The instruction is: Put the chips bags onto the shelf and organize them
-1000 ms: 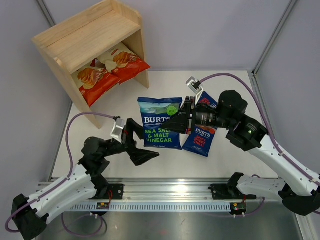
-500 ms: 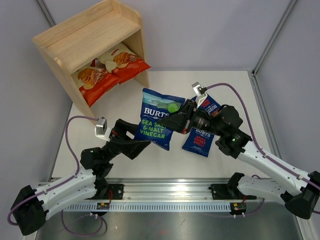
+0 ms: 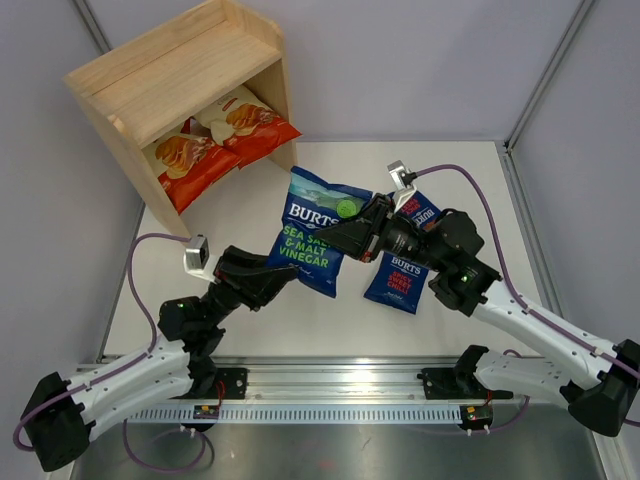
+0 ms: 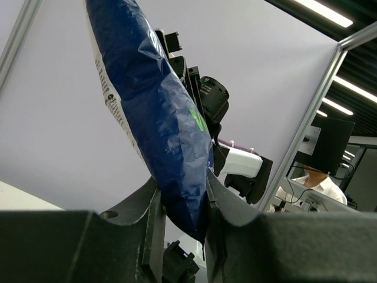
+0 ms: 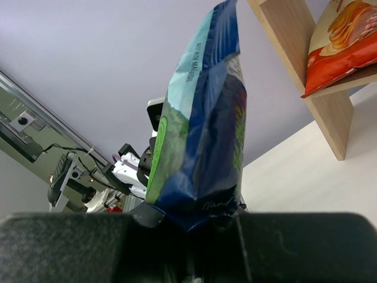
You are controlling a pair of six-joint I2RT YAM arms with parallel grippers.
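The left gripper should move up and outward next and release the Burts bag onto the empty upper board point(image 3: 238, 52), since that board is above and outward of the gripper.
A dark blue Burts bag with green accents point(image 3: 310, 235) hangs above the table, tilted, between both arms. My right gripper point(image 3: 347, 238) is shut on its right edge point(image 5: 203, 135). My left gripper point(image 3: 288, 280) is shut on its lower corner, with both fingers pressed against the foil point(image 4: 159, 118). Under the right arm, a blue-and-red Burts bag point(image 3: 400, 280) lies flat on the table, and another blue bag point(image 3: 426, 210) peeks out behind it. Two cream-and-red Cassava bags point(image 3: 190, 160) point(image 3: 252, 125) lean on the lower board of the wooden shelf point(image 3: 170, 75).
The shelf stands at the table's far left corner, with its side panel point(image 5: 288, 35) close behind the held bag in the right wrist view. Grey walls close off the left and right sides. The arm rail point(image 3: 330, 385) runs along the near edge.
My left gripper went from wide open beside the bag to shut on its lower corner. The right gripper lifted and tilted the bag toward the shelf.
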